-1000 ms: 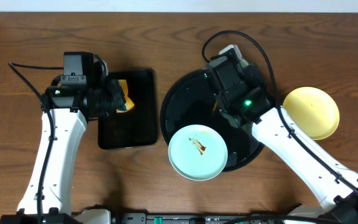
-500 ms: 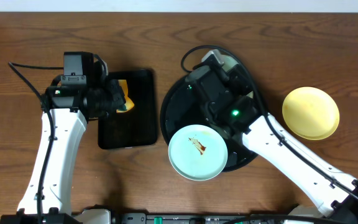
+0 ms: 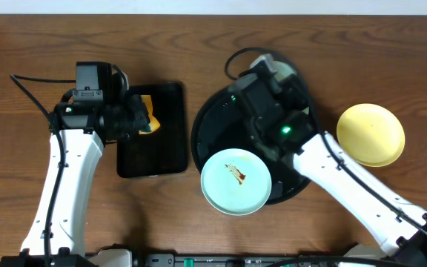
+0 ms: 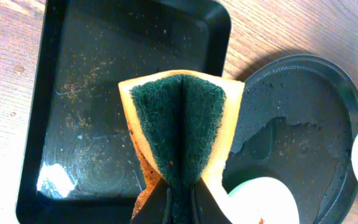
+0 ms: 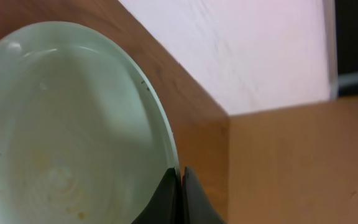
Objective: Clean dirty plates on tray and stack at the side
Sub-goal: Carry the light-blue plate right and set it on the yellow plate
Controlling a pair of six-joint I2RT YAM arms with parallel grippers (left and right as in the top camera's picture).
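Observation:
The yellow plate lies open at the side, so the robot's right gripper will next swing past the round tray and lower the mint plate onto the yellow one.
My right gripper is shut on the rim of a pale mint plate with faint brown marks on its face. In the overhead view this gripper is over the back of the round black tray, and only a sliver of the held plate shows past the arm. A second mint plate with a brown smear lies at the tray's front edge. The yellow plate lies on the table to the right. My left gripper is shut on a folded green and yellow sponge.
A rectangular black tray with crumbs and wet streaks lies under the sponge, left of the round tray. The round tray has wet smears. The back wall and table edge are close behind the held plate.
My right arm swung left over the round tray, then shifted slightly back right, with the plate in its grip. The left arm and sponge have not moved.

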